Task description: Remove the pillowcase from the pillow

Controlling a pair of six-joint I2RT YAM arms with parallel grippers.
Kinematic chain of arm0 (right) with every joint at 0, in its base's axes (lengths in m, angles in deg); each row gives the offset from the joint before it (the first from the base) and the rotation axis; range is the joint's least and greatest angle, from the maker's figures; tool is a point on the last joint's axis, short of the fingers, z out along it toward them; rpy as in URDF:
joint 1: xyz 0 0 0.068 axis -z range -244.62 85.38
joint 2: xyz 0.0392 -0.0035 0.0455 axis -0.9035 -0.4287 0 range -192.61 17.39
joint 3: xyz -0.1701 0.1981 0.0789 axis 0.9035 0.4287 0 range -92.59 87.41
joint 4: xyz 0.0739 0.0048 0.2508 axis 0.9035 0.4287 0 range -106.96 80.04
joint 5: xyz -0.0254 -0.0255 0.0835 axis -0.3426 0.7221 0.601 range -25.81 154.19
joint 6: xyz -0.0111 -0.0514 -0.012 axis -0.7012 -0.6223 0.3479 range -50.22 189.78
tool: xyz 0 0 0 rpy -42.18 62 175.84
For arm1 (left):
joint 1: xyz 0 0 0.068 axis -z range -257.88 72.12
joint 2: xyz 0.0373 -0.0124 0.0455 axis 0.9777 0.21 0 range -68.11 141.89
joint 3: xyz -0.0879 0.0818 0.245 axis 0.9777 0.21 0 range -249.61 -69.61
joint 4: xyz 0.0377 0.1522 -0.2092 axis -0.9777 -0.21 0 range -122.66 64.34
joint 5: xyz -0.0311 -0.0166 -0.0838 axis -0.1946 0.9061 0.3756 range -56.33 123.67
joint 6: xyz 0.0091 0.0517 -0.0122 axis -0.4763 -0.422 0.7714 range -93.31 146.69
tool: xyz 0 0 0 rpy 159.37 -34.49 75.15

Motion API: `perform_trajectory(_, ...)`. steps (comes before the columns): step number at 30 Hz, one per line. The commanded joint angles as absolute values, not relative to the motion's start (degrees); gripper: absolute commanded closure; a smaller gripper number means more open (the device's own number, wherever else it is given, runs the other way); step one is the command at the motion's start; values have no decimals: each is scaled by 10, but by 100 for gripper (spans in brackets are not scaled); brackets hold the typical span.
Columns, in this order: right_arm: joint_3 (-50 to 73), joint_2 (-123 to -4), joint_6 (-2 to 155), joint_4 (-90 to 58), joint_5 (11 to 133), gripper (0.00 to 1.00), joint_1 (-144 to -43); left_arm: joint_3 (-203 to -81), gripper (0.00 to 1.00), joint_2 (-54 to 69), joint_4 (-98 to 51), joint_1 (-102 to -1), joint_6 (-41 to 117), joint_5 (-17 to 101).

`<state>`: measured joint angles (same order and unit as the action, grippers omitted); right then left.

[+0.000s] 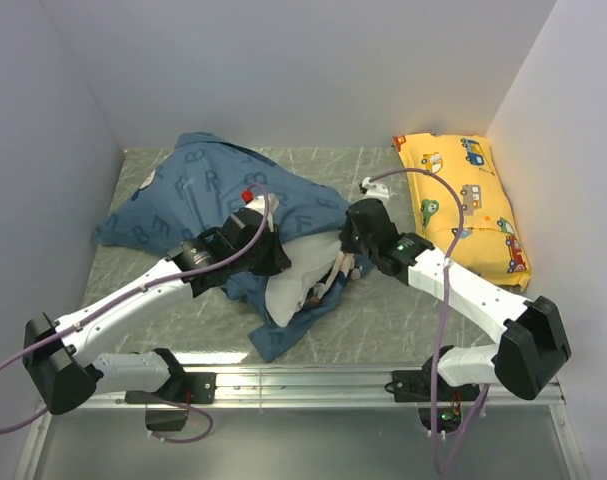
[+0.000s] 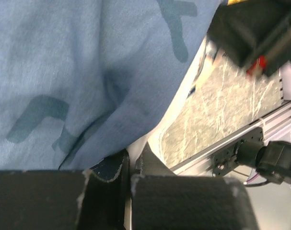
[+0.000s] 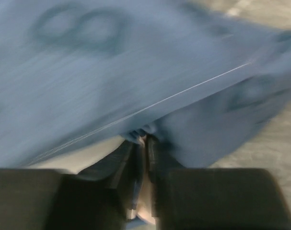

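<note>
The left gripper draws the pillow back and to the right in the top view toward the marbled table next, then releases it, as the pillowcase still covers it.
The dark-blue pillowcase point(image 1: 203, 195) lies crumpled over the left and middle of the table. The white pillow point(image 1: 288, 290) pokes out of its near end. My left gripper point(image 1: 273, 250) rests on that opening. In the left wrist view it point(image 2: 131, 160) is shut with a thin strip of white pillow point(image 2: 157, 132) between the jaws, under the pillowcase point(image 2: 87, 72). My right gripper point(image 1: 348, 240) comes in from the right. Seen from its wrist, it point(image 3: 146, 139) is shut on a small fold of the blurred pillowcase point(image 3: 135, 72), with the pillow point(image 3: 83, 155) just below.
A yellow car-print pillow point(image 1: 468, 200) lies along the right wall. The marbled table point(image 1: 383, 320) shows bare in front of the bundle. A metal rail point(image 1: 313, 385) runs along the near edge. White walls close in the left, back and right sides.
</note>
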<state>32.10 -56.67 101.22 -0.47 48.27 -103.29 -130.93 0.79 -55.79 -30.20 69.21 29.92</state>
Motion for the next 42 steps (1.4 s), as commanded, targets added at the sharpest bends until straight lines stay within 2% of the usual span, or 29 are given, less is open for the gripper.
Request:
perform_trajectory(1, 307, -563, 1002, 33, 406, 85, -981, -1361, 100, -58, -575, -293, 686, 306)
perform_trajectory(6, 323, -555, 999, 6, 455, 87, -862, -1370, 100, -120, -625, -294, 674, 296)
perform_trajectory(10, 326, -584, 999, -35, 562, 88, -798, -1390, 100, -161, -651, -293, 668, 301)
perform_trajectory(15, 338, -634, 1013, -158, 778, 86, -769, -1428, 100, -191, -642, -293, 666, 330)
perform_trajectory(18, 317, -665, 1013, -211, 904, 86, -786, -1440, 100, -183, -634, -293, 658, 361)
perform_trajectory(19, 315, -668, 1012, -218, 909, 86, -794, -1440, 100, -178, -633, -294, 655, 377)
perform_trajectory(22, 314, -656, 997, -225, 885, 73, -839, -1434, 100, -166, -635, -293, 650, 383)
perform_trajectory(23, 313, -657, 990, -228, 892, 62, -853, -1416, 100, -170, -629, -292, 652, 392)
perform_trajectory(25, 316, -671, 994, -234, 914, 47, -855, -1385, 100, -174, -609, -292, 657, 400)
perform_trajectory(29, 343, -685, 998, -267, 947, 33, -854, -1320, 100, -164, -565, -291, 671, 431)
perform_trajectory(32, 341, -688, 998, -208, 876, 30, -841, -1287, 100, -155, -557, -273, 678, 407)
perform_trajectory(35, 359, -671, 1012, -185, 861, 27, -803, -1255, 100, -162, -537, -264, 688, 396)
perform_trajectory(42, 355, -590, 988, -111, 836, 22, -791, -1203, 100, -160, -500, -256, 702, 396)
